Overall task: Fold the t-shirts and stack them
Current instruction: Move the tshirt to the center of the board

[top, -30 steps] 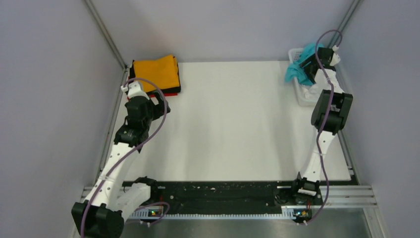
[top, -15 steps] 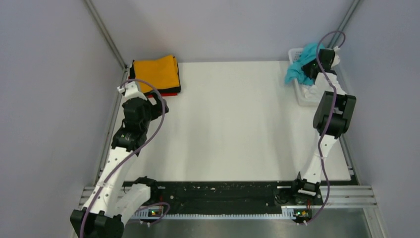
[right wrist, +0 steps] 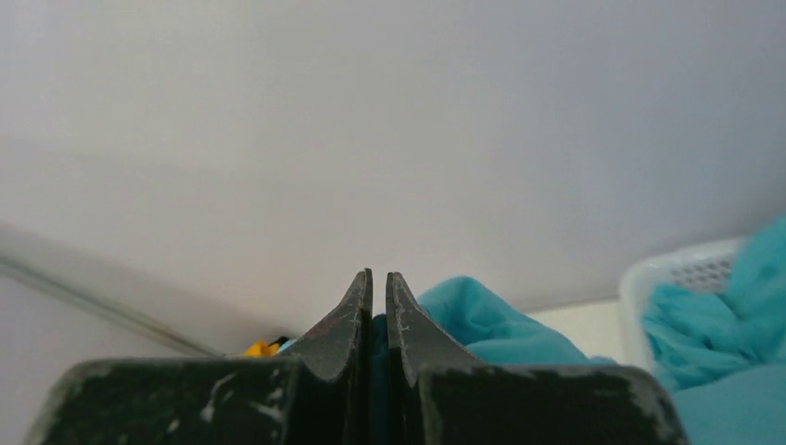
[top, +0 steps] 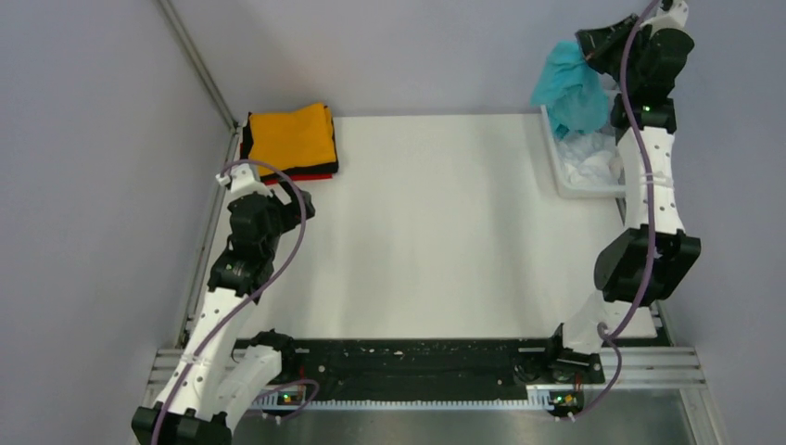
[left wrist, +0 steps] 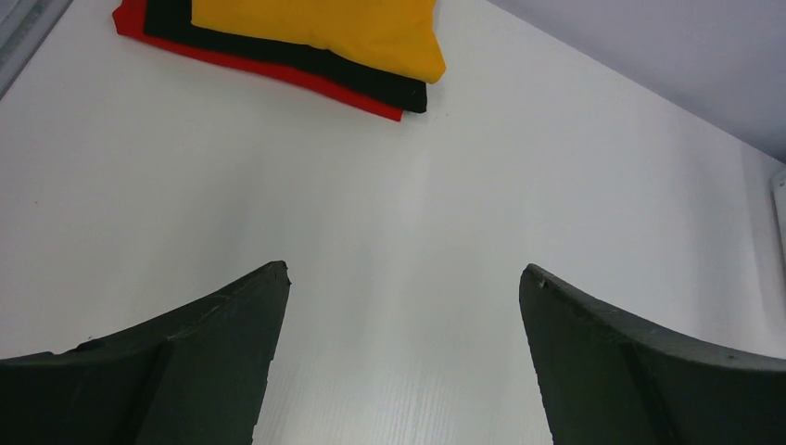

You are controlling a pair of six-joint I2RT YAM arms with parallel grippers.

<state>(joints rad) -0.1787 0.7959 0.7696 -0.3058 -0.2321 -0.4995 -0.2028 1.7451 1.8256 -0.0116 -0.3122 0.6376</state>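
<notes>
The teal t-shirt [top: 570,88] goes left in the top view and down over the table's bare middle next for my right gripper to release, since that spot is clear.
My right gripper [top: 593,44] [right wrist: 379,278] is raised high at the back right, shut on the teal t-shirt [top: 570,88] [right wrist: 482,324], which hangs bunched above the white basket [top: 556,167]. A white t-shirt [top: 593,165] lies crumpled in that basket. At the back left, a folded stack sits on the table: an orange t-shirt [top: 292,136] [left wrist: 324,23] on top, a black one [left wrist: 306,65] under it, a red one [left wrist: 232,63] at the bottom. My left gripper [top: 295,197] [left wrist: 403,273] stands open over bare table, just in front of the stack.
The white table [top: 436,232] is walled on the left, back and right. A metal rail [top: 199,74] runs along the left wall. The black strip with both arm bases [top: 417,362] lines the near edge.
The right gripper shut on the teal t-shirt in the basket and lifted it high, the arm stretching up. The left arm drew back slightly toward the near side.
</notes>
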